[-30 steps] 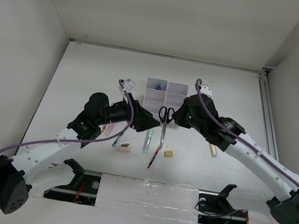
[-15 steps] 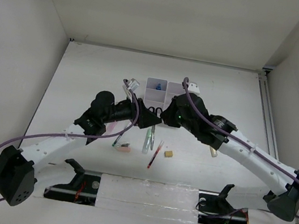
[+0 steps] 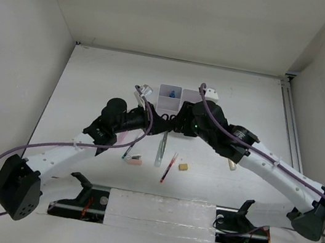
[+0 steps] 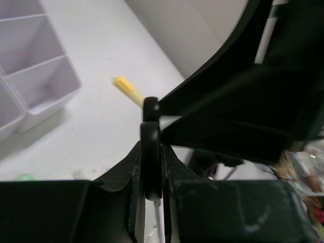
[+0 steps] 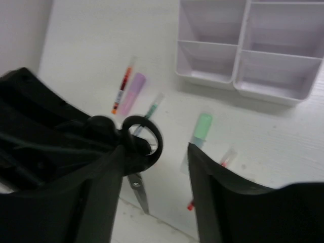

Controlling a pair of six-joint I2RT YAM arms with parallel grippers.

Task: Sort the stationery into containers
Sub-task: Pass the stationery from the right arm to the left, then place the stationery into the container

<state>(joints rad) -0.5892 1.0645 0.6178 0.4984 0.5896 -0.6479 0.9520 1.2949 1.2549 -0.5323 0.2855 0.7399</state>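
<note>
The back compartment (image 3: pixel 191 95) beside the blue-capped item is empty. My left gripper needs to move outward over it next, then lower the scissors blade-first and let go of them.
The black-handled scissors (image 5: pixel 152 132) hang above the table between my two grippers, blade (image 5: pixel 137 190) pointing down. My left gripper (image 4: pixel 151 167) is shut on one handle ring (image 4: pixel 151 126). My right gripper (image 5: pixel 156 152) is open, and the other handle loop sits by its left finger without being clamped. In the top view, the left gripper (image 3: pixel 163 122) and right gripper (image 3: pixel 177 124) meet just in front of the white organiser (image 3: pixel 183 91). One back compartment holds a blue-capped item (image 3: pixel 172 92).
On the table in front lie a green marker (image 3: pixel 161 148), a red pen (image 3: pixel 168 167), a tan eraser (image 3: pixel 183 167) and a pink stapler (image 3: pixel 134 161). A yellow tube (image 3: pixel 231 164) lies under the right arm. A pink marker (image 5: pixel 132 91) lies to the left.
My left gripper moved in and shut on a scissors handle. My right gripper, which had been shut on the scissors, has opened.
</note>
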